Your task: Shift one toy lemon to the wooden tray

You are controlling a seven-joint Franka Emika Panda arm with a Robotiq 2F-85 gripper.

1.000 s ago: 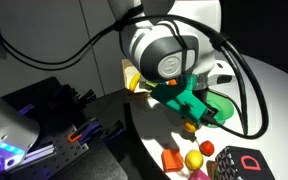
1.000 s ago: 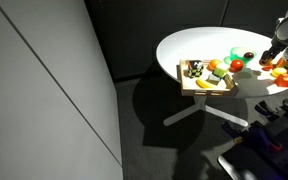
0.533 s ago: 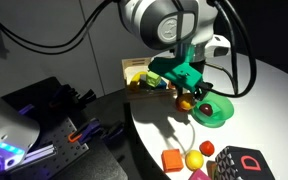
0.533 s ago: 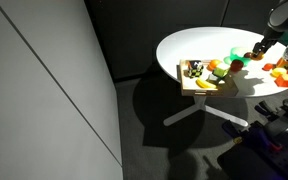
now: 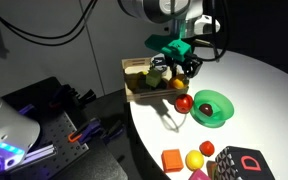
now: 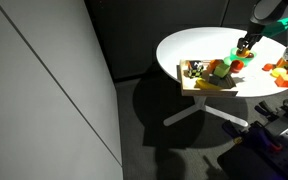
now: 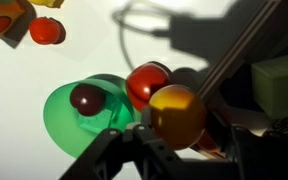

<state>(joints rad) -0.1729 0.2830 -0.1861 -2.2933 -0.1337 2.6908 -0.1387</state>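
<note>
I will carry the toy lemon over the rim of the wooden tray toward the green block, and then I will lower the lemon.
My gripper [image 7: 174, 150] is shut on a toy lemon [image 7: 176, 113], a smooth yellow-orange ball that fills the middle of the wrist view. In an exterior view the gripper [image 5: 186, 70] hangs above the table next to the near end of the wooden tray [image 5: 132, 68], which holds several fruits. In an exterior view the gripper [image 6: 246, 46] is just beyond the tray [image 6: 206, 88]. Another toy lemon [image 5: 194, 160] lies on the table near the front.
A round green bowl [image 5: 212, 107] with a dark red fruit [image 7: 87, 97] sits below the gripper, with a red ball fruit [image 5: 184, 103] beside it. An orange block [image 5: 171, 160] and a black box with a red letter [image 5: 240, 165] lie at the front.
The arm has risen and moved toward the wooden tray, carrying the toy lemon with it.
</note>
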